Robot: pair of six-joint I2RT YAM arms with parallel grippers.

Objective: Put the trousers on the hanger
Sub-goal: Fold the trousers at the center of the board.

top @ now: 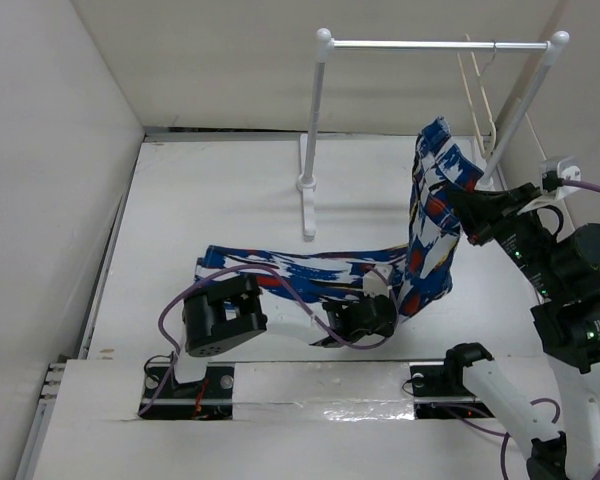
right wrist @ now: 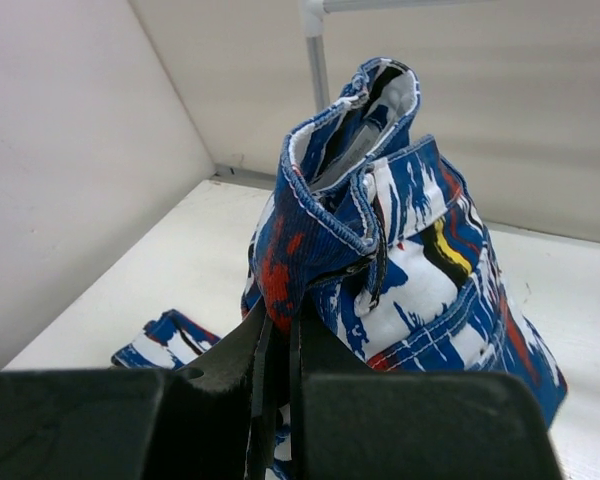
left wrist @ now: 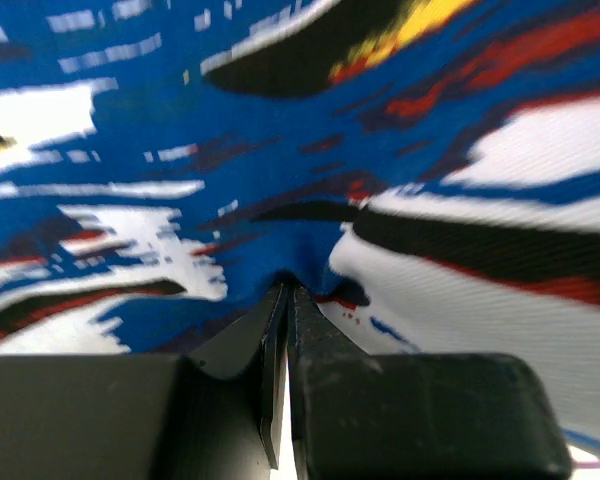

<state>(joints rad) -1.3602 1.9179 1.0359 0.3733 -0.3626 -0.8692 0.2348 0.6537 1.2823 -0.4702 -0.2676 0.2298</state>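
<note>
The trousers' leg ends lie flat to the left in the top view, so the robot's right gripper will next carry the trousers' waistband there and let go of it over them.
The printed trousers (top: pixel 310 270) lie with their legs flat across the table and the waist end (top: pixel 435 200) lifted up at the right. My right gripper (top: pixel 458 205) is shut on the waistband and holds it above the table; in the right wrist view the cloth (right wrist: pixel 400 250) bunches above my closed fingers (right wrist: pixel 315 345). My left gripper (top: pixel 380 295) is shut on the trouser cloth low on the table; the print (left wrist: pixel 280 150) fills the left wrist view. The cream hanger (top: pixel 477 90) hangs on the rail at the back right, behind the lifted waist.
A white two-post rail with a metal bar (top: pixel 430 44) stands at the back; its left post (top: pixel 312 140) rises mid-table and its right post (top: pixel 520 110) is near my right arm. White walls close the table on three sides.
</note>
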